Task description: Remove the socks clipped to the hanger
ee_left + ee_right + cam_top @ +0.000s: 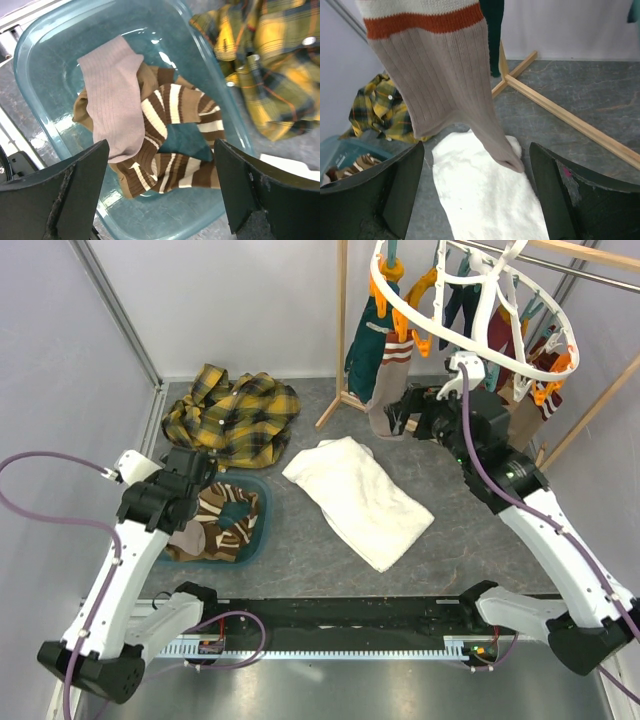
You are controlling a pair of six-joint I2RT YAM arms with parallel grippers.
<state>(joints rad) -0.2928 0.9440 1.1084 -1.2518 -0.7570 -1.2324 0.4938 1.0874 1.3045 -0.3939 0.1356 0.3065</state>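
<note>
The tan sock's lower heel corner [373, 408] [422, 129] hangs off outward and to the left in the wrist view. My right gripper should move that way next, onto that corner.
The white ring hanger [497, 358] hangs at the top right with orange clips. Several socks dangle from it, among them a dark teal one [364, 345] and a tan sock [445, 85] with an orange band. My right gripper [476, 187] is open at the tan sock's lower end. My left gripper [160, 190] is open above the teal bin [45, 60], with nothing between its fingers. In the bin lie a pale tan sock [112, 95] and brown-and-cream striped socks [172, 107].
A yellow-black plaid shirt [232, 415] lies behind the bin. A white towel [357, 498] is spread on the grey floor mid-table, under my right gripper. The wooden rack frame [342, 320] stands behind, its foot bars [560, 112] running along the floor.
</note>
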